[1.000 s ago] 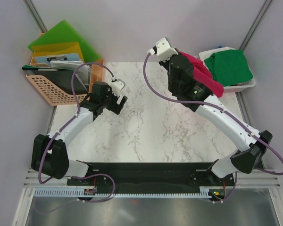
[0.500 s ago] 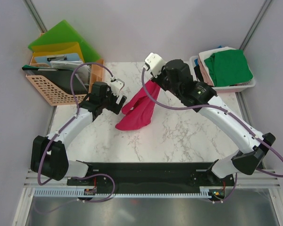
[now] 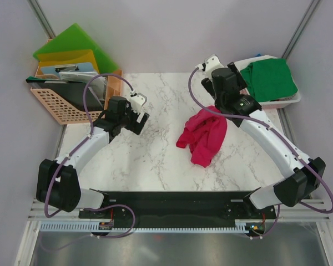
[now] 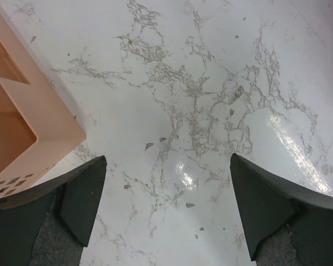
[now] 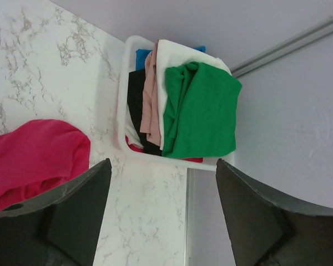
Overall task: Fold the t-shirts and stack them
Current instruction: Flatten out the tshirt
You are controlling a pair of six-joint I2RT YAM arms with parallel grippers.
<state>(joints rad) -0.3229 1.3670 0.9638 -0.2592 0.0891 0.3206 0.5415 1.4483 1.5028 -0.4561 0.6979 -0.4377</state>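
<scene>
The t-shirt lies crumpled, so my right gripper will move down, back and to the left in the top view onto the crimson t-shirt's far fold [image 3: 195, 122].
A crimson-pink t-shirt [image 3: 204, 136] lies crumpled on the marble table, right of centre; its edge [image 5: 33, 160] also shows in the right wrist view. My right gripper [image 3: 228, 88] hovers above and behind it, open and holding nothing [image 5: 164, 213], facing a white bin [image 5: 122, 116]. Stacked in the bin are a green t-shirt [image 5: 200, 108], plus white, beige-pink and black ones. My left gripper [image 3: 137, 115] hangs open over bare table at the left [image 4: 166, 213], apart from the crimson shirt.
A peach basket [image 3: 61, 105] with green and yellow folders [image 3: 72, 47] stands at the back left; its corner [image 4: 22, 122] is close to my left fingers. The white bin [image 3: 288, 101] sits at the table's back right corner, by the right edge.
The right gripper swung the crimson-pink shirt out over the table, opened and let it go. The shirt now lies in a heap, and the gripper has moved back toward the bin. The left arm stayed still.
</scene>
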